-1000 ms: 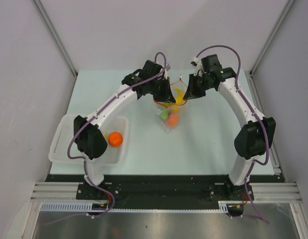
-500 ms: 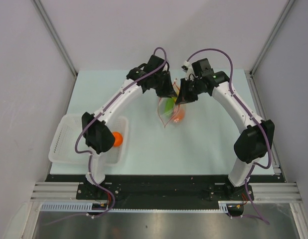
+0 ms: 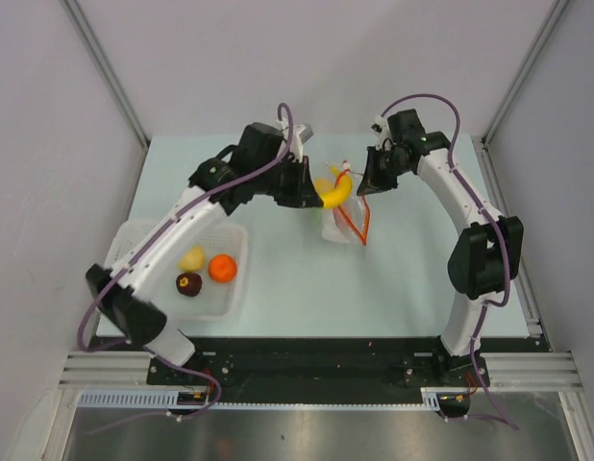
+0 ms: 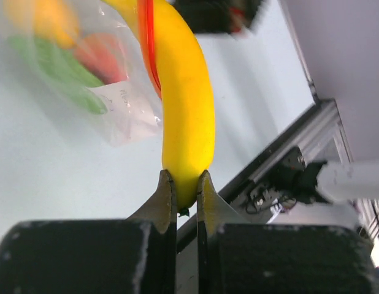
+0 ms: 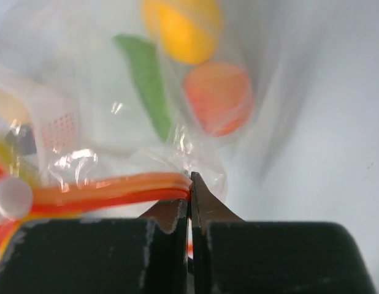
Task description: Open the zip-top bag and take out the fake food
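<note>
My left gripper should next swing back over the white mesh basket, since that lies to its left in the top view, and down to release the banana.
My left gripper is shut on one end of a yellow banana, a piece of the fake food, held just above the mouth of the zip-top bag. The bag's red-orange zip strip is pinched at its end by my right gripper, which is shut on it. Inside the clear bag I see a green piece, a yellow piece and an orange piece.
A white mesh basket at the near left holds an orange fruit, a pale yellow one and a dark purple one. My left arm stretches over the basket's far side. Walls close in the table on both sides.
My left gripper has drawn back to the left with the banana out of the bag. The bag has shifted right, still held by my right gripper. The left arm has swung, uncovering two more fruits in the basket.
</note>
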